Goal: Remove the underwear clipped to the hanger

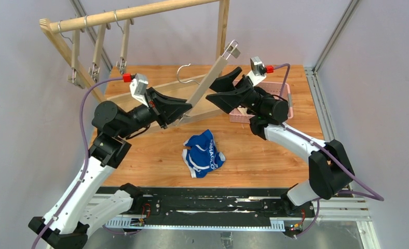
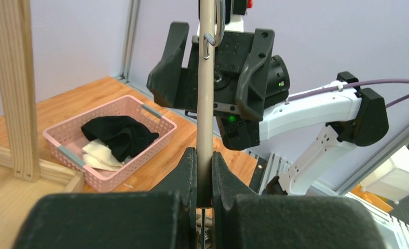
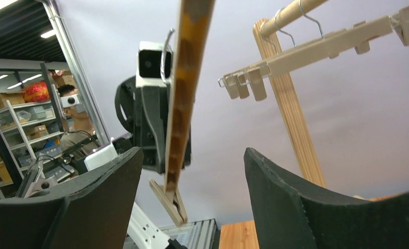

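Observation:
I will next have my right gripper leave the hanger and tilt down onto the lettered band's near end (image 1: 212, 162) to close, because loose blue underwear lies below and back from it.
The blue underwear (image 1: 203, 153) with white trim lies crumpled on the table, apart from both grippers. The black underwear (image 2: 120, 132) lies in the pink basket (image 2: 114, 174), over a pale whitish cloth (image 2: 99, 154) that may be the grey one. My left gripper (image 1: 181, 115) (image 2: 204, 166) is shut on the wooden hanger (image 1: 206, 85) (image 2: 206, 104) and holds it slanted above the table. My right gripper (image 1: 219, 87) (image 3: 192, 153) is open beside the hanger's upper part. The hanger (image 3: 184, 93) sits just beyond its fingertips without touching. The clip (image 3: 172, 199) in view holds no cloth.
A wooden rack (image 1: 114, 18) with empty clip hangers (image 1: 96, 52) stands at the back left. Its base frame (image 2: 15, 93) lies on the table behind the arms. The pink basket (image 1: 288, 96) sits at the back right, mostly under the right arm.

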You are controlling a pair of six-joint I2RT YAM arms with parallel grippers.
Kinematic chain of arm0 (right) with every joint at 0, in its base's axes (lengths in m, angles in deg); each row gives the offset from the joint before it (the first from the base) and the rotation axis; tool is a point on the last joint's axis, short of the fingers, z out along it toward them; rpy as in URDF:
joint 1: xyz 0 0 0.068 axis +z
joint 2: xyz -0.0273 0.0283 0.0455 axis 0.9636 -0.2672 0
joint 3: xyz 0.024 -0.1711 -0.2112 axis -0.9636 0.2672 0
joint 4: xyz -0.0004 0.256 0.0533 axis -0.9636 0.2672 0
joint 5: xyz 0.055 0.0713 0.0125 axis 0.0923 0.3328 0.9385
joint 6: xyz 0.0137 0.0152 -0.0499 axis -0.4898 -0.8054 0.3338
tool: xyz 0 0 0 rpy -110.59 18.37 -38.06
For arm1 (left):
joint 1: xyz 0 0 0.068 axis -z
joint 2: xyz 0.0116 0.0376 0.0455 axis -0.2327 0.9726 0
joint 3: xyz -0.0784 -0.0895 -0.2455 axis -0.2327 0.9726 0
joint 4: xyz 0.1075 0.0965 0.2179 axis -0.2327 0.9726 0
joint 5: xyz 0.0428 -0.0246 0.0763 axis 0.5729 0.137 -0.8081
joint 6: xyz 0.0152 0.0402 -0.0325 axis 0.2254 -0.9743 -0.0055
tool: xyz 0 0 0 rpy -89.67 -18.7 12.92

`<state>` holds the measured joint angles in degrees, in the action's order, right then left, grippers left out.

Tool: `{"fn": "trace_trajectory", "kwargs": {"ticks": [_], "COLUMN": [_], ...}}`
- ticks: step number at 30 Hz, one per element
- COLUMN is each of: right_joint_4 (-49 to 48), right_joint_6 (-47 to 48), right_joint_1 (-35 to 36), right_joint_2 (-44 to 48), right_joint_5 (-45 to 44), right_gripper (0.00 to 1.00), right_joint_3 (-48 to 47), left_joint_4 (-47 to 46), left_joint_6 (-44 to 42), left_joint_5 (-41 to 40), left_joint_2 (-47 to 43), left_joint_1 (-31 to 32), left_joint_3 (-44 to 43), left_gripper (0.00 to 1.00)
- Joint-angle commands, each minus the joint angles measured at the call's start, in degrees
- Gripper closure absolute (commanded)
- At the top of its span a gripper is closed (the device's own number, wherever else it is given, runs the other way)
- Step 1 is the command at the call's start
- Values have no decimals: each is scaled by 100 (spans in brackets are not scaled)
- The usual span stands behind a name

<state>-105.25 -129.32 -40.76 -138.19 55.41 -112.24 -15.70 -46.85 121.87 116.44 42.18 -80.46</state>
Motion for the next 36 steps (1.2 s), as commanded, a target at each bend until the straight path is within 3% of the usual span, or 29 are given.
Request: {"fn": "trace_trajectory", "kwargs": {"ticks": [1, 6, 8, 12, 15, 23, 36], "right_joint_4": [33, 1561, 3225, 7049, 8402, 8622, 8913], "right_joint_6": [256, 1448, 2429, 5330, 5826, 5246, 5277], "right_joint_1": [80, 105, 207, 1250, 1805, 2444, 3666], "right_joint_2": [180, 833, 1348, 2405, 2538, 1910, -261], "right_joint_5": [327, 456, 168, -1948, -3274, -3935, -4930], "right_gripper": [27, 28, 27, 27, 27, 26, 25], "right_joint_3": [269, 1097, 1403, 1350, 1283, 1933, 1122], "left_joint_4": [659, 3002, 3616, 4240, 4479, 4511, 4539], "left_joint_6": [-283, -1068, -1282, -1436, -1499, -1452, -1451], "left_joint_5": [-608, -2377, -3124, -3826, -4129, -4543, -4498], "left_joint_2": [-255, -326, -354, -298, -95, 579, 1963], "left_joint_1": [24, 29, 32, 28, 31, 33, 24], "left_joint_3": [-409, -1157, -1344, -1528, -1675, -2180, -3485], "left_gripper": [100, 100, 100, 100, 100, 100, 100]}}
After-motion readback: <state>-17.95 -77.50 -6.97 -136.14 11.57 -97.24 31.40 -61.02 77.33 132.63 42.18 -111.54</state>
